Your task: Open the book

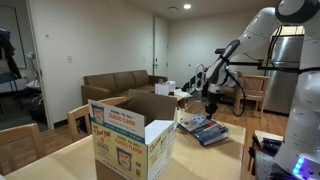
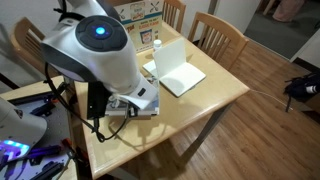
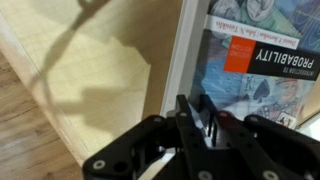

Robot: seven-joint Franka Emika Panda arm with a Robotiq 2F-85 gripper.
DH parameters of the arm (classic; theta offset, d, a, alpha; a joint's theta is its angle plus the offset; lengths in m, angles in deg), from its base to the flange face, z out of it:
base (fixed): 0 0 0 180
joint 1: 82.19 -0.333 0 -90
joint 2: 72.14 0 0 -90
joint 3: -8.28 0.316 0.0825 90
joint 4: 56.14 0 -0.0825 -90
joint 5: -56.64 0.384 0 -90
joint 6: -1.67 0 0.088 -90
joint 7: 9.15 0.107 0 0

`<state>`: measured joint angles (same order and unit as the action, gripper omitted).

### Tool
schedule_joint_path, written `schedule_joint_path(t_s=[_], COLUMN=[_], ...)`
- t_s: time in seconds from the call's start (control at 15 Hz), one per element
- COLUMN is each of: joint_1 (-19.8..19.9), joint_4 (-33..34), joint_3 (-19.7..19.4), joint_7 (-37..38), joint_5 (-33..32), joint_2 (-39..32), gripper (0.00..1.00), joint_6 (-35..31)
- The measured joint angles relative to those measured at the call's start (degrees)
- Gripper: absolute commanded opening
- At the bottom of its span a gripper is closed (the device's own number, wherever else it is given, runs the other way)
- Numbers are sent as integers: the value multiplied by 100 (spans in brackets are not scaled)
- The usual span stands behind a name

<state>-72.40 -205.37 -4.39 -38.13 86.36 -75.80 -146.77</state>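
The cover in my gripper needs to be lifted over the book toward the cardboard box next, to be let go. The box is across the book from my gripper.
The book (image 3: pixel 262 40) fills the right of the wrist view, its bluish-grey picture cover reading "Introduction to Probability". A white edge runs down its left side. My gripper (image 3: pixel 197 118) sits at that edge with the fingers closed together on the cover's rim. In an exterior view the gripper (image 1: pixel 210 106) hangs just above the book (image 1: pixel 207 130) on the wooden table. In an exterior view a separate object beside the book (image 2: pixel 180 74) shows white surfaces, one part raised and one flat. The gripper is hidden there behind the robot's body.
A big printed cardboard box (image 1: pixel 130 140) stands open on the table near the book and also shows in an exterior view (image 2: pixel 140 12). A small bottle (image 2: pixel 157 44) stands beside the book. Wooden chairs (image 2: pixel 220 35) surround the table. The table edge (image 3: pixel 40 130) is close on the left.
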Motion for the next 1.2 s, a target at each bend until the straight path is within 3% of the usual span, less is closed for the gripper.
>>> schedule_joint_path(t_s=[0.13, 0.53, 0.73, 0.93, 1.2], joint_1=[-49, -242, -426, -670, -1067], joint_4=[108, 486, 835, 1363, 2284], joint_3=[118, 483, 676, 931, 1317], joint_7=[560, 1004, 1708, 2232, 2341], joint_5=[-432, -588, -1232, -1672, -1598], joint_2=[138, 471, 496, 457, 61], gripper=[4, 4, 4, 4, 4], joint_6=[305, 998, 1399, 2121, 3230])
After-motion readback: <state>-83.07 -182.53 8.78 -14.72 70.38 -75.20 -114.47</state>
